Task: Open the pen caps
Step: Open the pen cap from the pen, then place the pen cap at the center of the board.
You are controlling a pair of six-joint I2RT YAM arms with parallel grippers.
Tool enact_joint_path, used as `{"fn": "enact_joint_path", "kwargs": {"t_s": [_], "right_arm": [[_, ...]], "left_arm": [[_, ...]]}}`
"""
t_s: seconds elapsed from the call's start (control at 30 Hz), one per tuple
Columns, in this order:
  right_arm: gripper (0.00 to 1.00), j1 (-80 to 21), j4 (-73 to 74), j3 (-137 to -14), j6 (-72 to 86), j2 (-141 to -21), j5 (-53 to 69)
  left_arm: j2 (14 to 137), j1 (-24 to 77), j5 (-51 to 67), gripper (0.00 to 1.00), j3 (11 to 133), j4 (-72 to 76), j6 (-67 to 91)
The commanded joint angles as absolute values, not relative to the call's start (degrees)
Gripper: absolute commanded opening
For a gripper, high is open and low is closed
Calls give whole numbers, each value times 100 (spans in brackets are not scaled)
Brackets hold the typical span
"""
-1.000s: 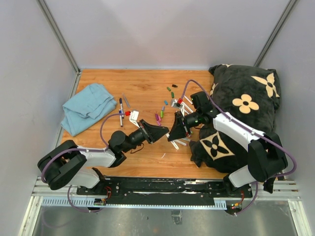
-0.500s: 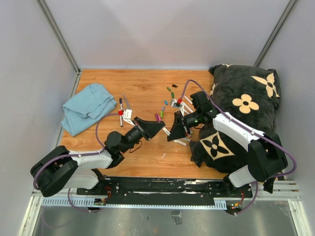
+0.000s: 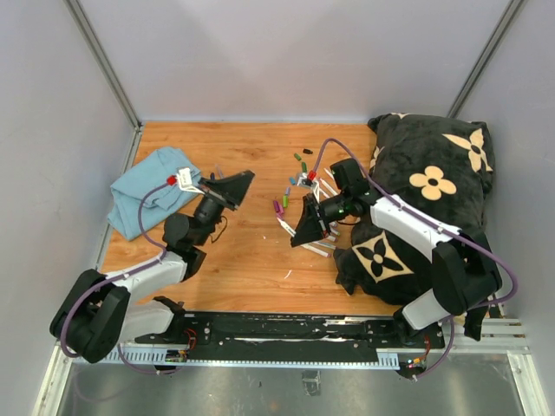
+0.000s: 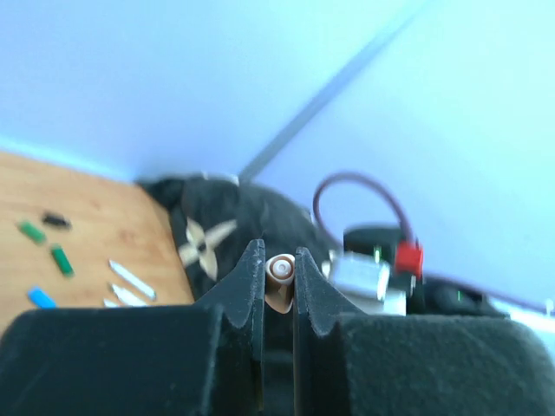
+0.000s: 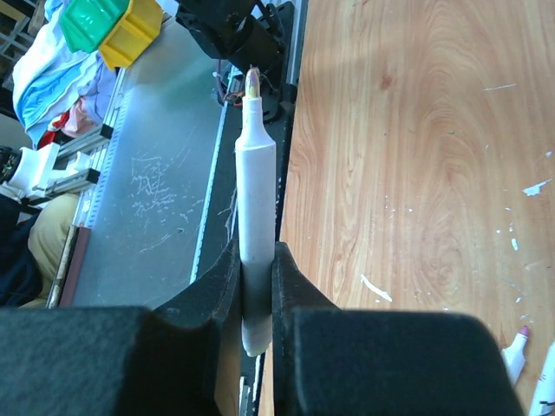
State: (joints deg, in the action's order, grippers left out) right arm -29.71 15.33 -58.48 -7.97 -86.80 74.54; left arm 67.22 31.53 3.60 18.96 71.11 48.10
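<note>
My left gripper tips down and lowers to the clear wood beside the purple caps next to release the pale cap, since that wood lies below the gripper.
My left gripper [image 3: 247, 176] is raised over the left half of the table, shut on a small tan-looking pen cap [image 4: 280, 272] that I see end-on between the fingertips [image 4: 251, 260]. My right gripper [image 3: 299, 236] is shut on a white pen barrel [image 5: 257, 199] whose uncapped tip [image 5: 252, 82] points away from the wrist. The two grippers are well apart. Several loose caps in green, black, blue and pink lie on the wooden table [image 3: 251, 260] near its middle back, for example a green cap [image 3: 299, 159], a black cap [image 3: 307, 152] and a pink cap [image 3: 278, 208].
A black pillow with cream flowers [image 3: 434, 191] fills the right side. A blue cloth [image 3: 152, 186] lies at the left. Several white pen barrels [image 3: 316, 251] lie near the right gripper. Grey walls enclose the table.
My left gripper pulled away from the right gripper, swinging left and up with the cap in it. The right gripper stayed in place holding the barrel.
</note>
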Motion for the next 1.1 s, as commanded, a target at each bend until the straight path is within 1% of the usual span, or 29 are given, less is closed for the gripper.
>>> {"fn": "enact_joint_path", "kwargs": {"t_s": [0.0,0.07,0.1,0.13,0.2,0.23,0.33,0.43,0.5,0.57,0.67,0.8,1.07], "right_arm": [[1,-3073,1781,-5832,-805,-8735,7640],[1,-3095,2020,-5883,-1063,-8736,7335],[1,-3132,2354,-5970,-1407,-8748,6975],[1,-3194,2861,-6136,-1866,-8791,6518],[1,-3436,3864,-6441,-2671,-8923,5162],[1,-3547,4033,-6534,-2895,-9005,4607],[1,-3710,4391,-6650,-3026,-9234,3447],[2,-3934,4422,-6576,-2961,-9490,2716],[3,-4038,4482,-6604,-2895,-9738,2485],[4,-4111,4547,-6696,-2796,-9918,2240],[6,-4185,4555,-6711,-2645,-10122,2063],[6,-4222,4568,-6824,-2348,-10390,1898],[9,-4252,4553,-6904,-2171,-10634,1935]], "left_arm": [[6600,2583,-10,0,2312,7202,5034],[6582,2481,104,0,2293,7194,5160],[6542,2465,153,0,2248,7114,5186],[6485,2461,220,0,2171,6982,5210],[6330,2461,350,0,1951,6604,5242],[6242,2461,413,0,1819,6369,5239],[6007,2462,494,0,1514,5476,5223],[5829,2461,282,0,1590,3929,5245],[5781,2461,19,0,1575,3256,5368],[5787,2461,-106,0,1442,3065,5522],[5987,2461,-92,0,1353,3057,5743],[6567,2536,47,0,1487,3059,5964],[7641,3154,-386,0,1882,3050,6273]]}}
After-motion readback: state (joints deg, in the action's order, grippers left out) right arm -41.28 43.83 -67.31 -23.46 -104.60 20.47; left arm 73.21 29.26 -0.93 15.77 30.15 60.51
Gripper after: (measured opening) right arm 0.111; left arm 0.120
